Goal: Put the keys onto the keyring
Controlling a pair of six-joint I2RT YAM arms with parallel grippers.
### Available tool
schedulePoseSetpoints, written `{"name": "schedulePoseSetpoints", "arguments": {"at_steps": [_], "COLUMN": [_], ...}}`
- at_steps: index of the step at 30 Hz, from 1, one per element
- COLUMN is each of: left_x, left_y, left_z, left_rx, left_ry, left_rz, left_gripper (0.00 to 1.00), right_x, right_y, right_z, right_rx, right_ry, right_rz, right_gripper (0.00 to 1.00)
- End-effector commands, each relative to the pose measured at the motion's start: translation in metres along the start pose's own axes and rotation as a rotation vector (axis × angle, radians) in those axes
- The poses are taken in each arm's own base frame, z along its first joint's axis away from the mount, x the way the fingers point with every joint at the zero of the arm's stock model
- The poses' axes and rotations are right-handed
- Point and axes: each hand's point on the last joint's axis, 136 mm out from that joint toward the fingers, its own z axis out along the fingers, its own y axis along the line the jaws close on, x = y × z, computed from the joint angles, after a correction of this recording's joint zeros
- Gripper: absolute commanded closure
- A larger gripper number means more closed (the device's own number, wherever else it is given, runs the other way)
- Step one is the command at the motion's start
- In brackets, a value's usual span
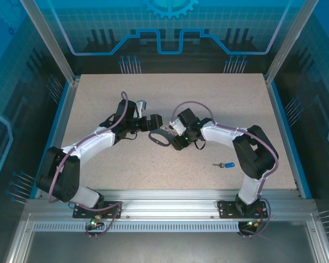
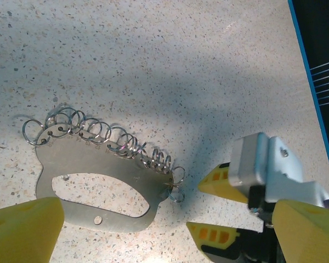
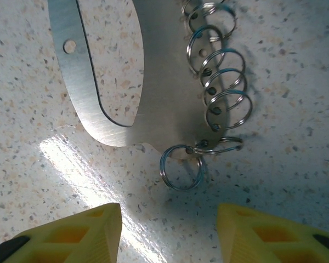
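The small end ring is just ahead of the right gripper's fingers, so the right gripper needs to move toward the plate to close on the ring.
The keyring [image 2: 93,159] is a flat silvery oval plate with a handle cutout and several split rings along one edge; from above it shows as a dark loop [image 1: 159,137] at mid-table. My left gripper [image 2: 167,233] stands open over it, yellow fingers [image 2: 22,230] either side. My right gripper [image 3: 170,219] is open too, facing the plate's end, where a loose end ring [image 3: 181,167] lies flat just ahead of its fingertips. The right gripper [image 2: 205,205] also appears in the left wrist view. The blue-headed key [image 1: 226,164] lies alone on the table, right of both grippers.
The speckled table [image 1: 126,164] has a blue raised border [image 1: 285,137] on its sides and an aluminium rail [image 1: 170,197] along the near edge. Both grippers meet closely at the table's middle.
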Motion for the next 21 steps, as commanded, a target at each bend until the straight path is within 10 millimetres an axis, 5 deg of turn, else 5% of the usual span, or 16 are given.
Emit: {"name": "schedulePoseSetpoints", "arguments": {"at_steps": [1, 21], "left_x": [-0.001, -0.004], "left_y": [-0.004, -0.002], "left_z": [-0.008, -0.005], "left_rx": [0.026, 0.032], "left_ry": [-0.013, -0.01], "left_rz": [-0.005, -0.01], "left_gripper": [0.01, 0.01], "right_x": [0.003, -0.016], "right_y": [0.003, -0.004], "right_z": [0.008, 0.022], "right_rx": [0.03, 0.083], "right_ry": [0.045, 0.042], "right_rz": [-0.045, -0.071], "right_gripper": [0.5, 0.55]}}
